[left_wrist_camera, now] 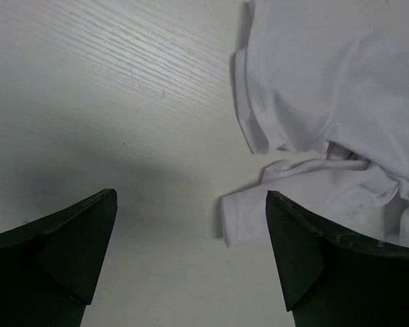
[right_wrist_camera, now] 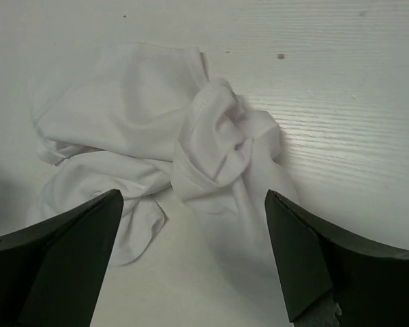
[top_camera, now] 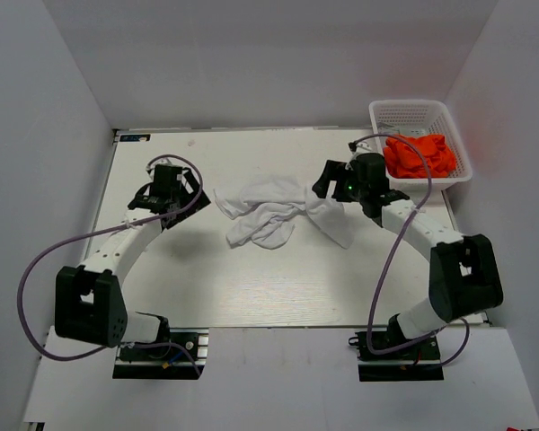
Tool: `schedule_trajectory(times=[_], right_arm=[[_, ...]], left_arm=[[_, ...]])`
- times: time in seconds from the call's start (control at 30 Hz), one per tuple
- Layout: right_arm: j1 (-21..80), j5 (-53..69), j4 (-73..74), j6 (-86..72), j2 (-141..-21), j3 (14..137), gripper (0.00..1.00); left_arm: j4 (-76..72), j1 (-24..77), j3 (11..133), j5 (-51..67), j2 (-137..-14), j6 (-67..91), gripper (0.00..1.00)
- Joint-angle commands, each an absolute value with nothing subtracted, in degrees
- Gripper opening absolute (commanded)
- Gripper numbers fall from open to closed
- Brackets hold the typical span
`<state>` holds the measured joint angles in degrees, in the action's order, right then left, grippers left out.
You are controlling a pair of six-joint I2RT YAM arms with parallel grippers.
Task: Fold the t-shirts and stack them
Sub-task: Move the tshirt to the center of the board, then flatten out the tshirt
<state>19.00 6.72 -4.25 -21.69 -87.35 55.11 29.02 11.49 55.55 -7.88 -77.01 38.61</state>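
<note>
I should lower my left gripper sideways onto the white t-shirt's closest edge near its far corner (top_camera: 218, 195) (left_wrist_camera: 253, 27), since that edge lies below and to its right in the top view.
A white t-shirt (top_camera: 274, 212) lies crumpled in the middle of the table. It also shows in the left wrist view (left_wrist_camera: 327, 102) and the right wrist view (right_wrist_camera: 157, 129). Orange t-shirts (top_camera: 420, 154) lie bunched in the white basket (top_camera: 411, 111) at the back right. My left gripper (top_camera: 181, 198) is open and empty, just left of the white shirt; in its wrist view (left_wrist_camera: 191, 259) a shirt edge lies by the right finger. My right gripper (top_camera: 326, 187) is open and empty over the shirt's right end; its wrist view (right_wrist_camera: 194, 262) shows cloth below the jaws.
The pale wood table (top_camera: 207, 278) is boxed in by white walls on the left, back and right. The basket stands against the right wall. Purple cables loop beside both arms.
</note>
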Motion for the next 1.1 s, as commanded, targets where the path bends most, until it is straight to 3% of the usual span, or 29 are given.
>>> schedule_trajectory(times=[0.0, 0.1, 0.37, 0.5, 0.6, 0.77, 0.83, 0.9, 0.97, 1.0, 1.07], right_arm=[[18.8, -2.3, -0.4, -22.0, -81.0, 54.2, 0.90], [18.9, -3.4, 8.8, -21.2, -78.5, 53.4, 0.90], [18.9, -6.9, 14.8, -20.0, -73.0, 46.7, 0.90], [18.9, -6.6, 15.6, -20.3, -74.6, 45.3, 0.90], [18.8, -6.2, 14.2, -20.3, -76.5, 44.5, 0.90], [18.7, -5.7, 12.4, -20.8, -80.5, 43.9, 0.89], [18.7, -4.1, 11.3, -21.2, -82.0, 43.9, 0.83], [18.8, -1.0, 9.2, -21.2, -84.5, 43.6, 0.69], [18.5, -0.8, 7.8, -21.4, -86.8, 43.5, 0.54], [18.4, -1.1, 7.7, -21.7, -87.3, 44.3, 0.33], [18.0, -1.8, 8.6, -22.1, -88.2, 45.1, 0.18]], left_arm=[[22.2, 12.0, 53.2, 0.6, -78.3, 35.6, 1.00], [19.7, 13.2, 54.1, 0.1, -81.6, 35.0, 1.00], [18.2, 13.7, 64.8, -3.3, -95.2, 35.5, 1.00], [18.2, 13.7, 69.8, -3.9, -102.6, 35.5, 0.94], [20.4, 13.7, 73.6, -4.4, -107.7, 35.5, 0.86], [22.1, 14.8, 76.1, -2.1, -113.4, 35.5, 0.63], [20.6, 15.4, 76.6, -0.2, -115.6, 35.0, 0.56], [20.6, 15.4, 78.6, 1.4, -117.5, 33.4, 0.52], [22.1, 15.4, 81.4, 2.6, -120.7, 32.6, 0.23], [22.1, 15.4, 82.2, 2.6, -121.5, 32.6, 0.04], [23.7, 15.4, 84.9, 2.6, -122.3, 31.6, 0.00]])
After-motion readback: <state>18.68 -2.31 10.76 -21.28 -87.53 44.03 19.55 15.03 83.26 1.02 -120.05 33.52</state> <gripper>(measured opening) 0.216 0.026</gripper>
